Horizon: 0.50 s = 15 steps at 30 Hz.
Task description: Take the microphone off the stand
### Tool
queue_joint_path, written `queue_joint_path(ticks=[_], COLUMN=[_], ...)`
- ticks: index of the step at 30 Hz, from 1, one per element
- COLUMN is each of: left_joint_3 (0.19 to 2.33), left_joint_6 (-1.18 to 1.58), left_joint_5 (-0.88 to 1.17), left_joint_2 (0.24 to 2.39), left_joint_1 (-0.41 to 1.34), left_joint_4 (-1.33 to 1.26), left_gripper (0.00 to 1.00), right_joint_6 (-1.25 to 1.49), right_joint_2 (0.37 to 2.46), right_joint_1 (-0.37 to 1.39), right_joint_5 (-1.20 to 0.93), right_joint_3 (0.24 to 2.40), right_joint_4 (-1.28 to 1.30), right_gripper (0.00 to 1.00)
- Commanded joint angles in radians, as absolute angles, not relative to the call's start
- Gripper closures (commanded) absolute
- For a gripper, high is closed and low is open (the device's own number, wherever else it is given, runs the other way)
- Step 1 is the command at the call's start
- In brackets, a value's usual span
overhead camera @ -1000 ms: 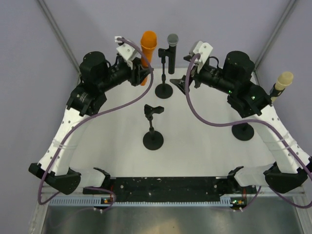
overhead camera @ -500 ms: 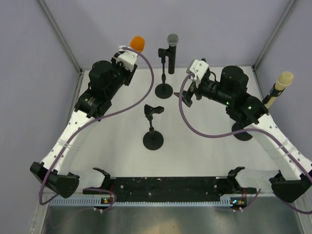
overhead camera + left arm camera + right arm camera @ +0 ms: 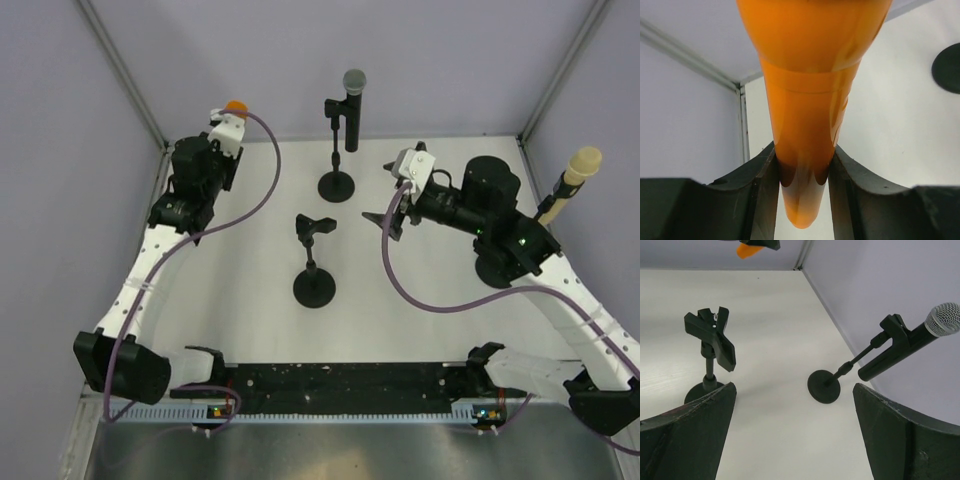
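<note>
I should tilt my left gripper down, lower it and release the orange microphone (image 3: 810, 100) on the bare tabletop below, clear of the stands.
An orange microphone (image 3: 810, 100) is clamped between the black fingers of my left gripper (image 3: 802, 172), free of any stand. In the top view only its orange tip (image 3: 236, 105) shows past the left wrist at the far left corner. The middle stand (image 3: 314, 288) has an empty clip (image 3: 316, 226). A black microphone with a grey head (image 3: 352, 100) sits clipped in the back stand (image 3: 337, 186). My right gripper (image 3: 385, 220) is open, right of the empty clip, with nothing between its fingers (image 3: 695, 430).
A beige microphone (image 3: 575, 175) stands in a third stand (image 3: 497, 270) at the right, partly behind the right arm. Purple walls and metal posts close in the back and sides. The right wrist view shows the empty clip (image 3: 715, 337) and the black microphone (image 3: 910, 342).
My left arm has swung left and a little toward the near side, to the far corner with the orange microphone. The right arm has drawn back a little toward the near side, jaws still wide.
</note>
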<state>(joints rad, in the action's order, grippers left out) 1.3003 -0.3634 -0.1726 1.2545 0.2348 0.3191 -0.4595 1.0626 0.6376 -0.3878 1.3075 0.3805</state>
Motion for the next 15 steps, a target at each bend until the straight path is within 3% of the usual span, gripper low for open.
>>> queue_joint_path(ticks=[1, 15], left_joint_3=[1.264, 1.284], left_joint_6=[-0.293, -0.245], left_joint_5=[-0.153, -0.040], left_joint_2=[1.265, 1.528], left_joint_1=[0.161, 0.006], left_joint_4=[0.294, 0.492], left_gripper=[1.00, 1.00], right_joint_6=[-0.420, -0.359], right_joint_2=[1.028, 1.002], right_joint_1=[0.640, 0.640], right_joint_5=[-0.463, -0.551], right_joint_3=[1.318, 1.301], right_joint_4=[0.328, 0.311], right_gripper=[0.01, 0.01])
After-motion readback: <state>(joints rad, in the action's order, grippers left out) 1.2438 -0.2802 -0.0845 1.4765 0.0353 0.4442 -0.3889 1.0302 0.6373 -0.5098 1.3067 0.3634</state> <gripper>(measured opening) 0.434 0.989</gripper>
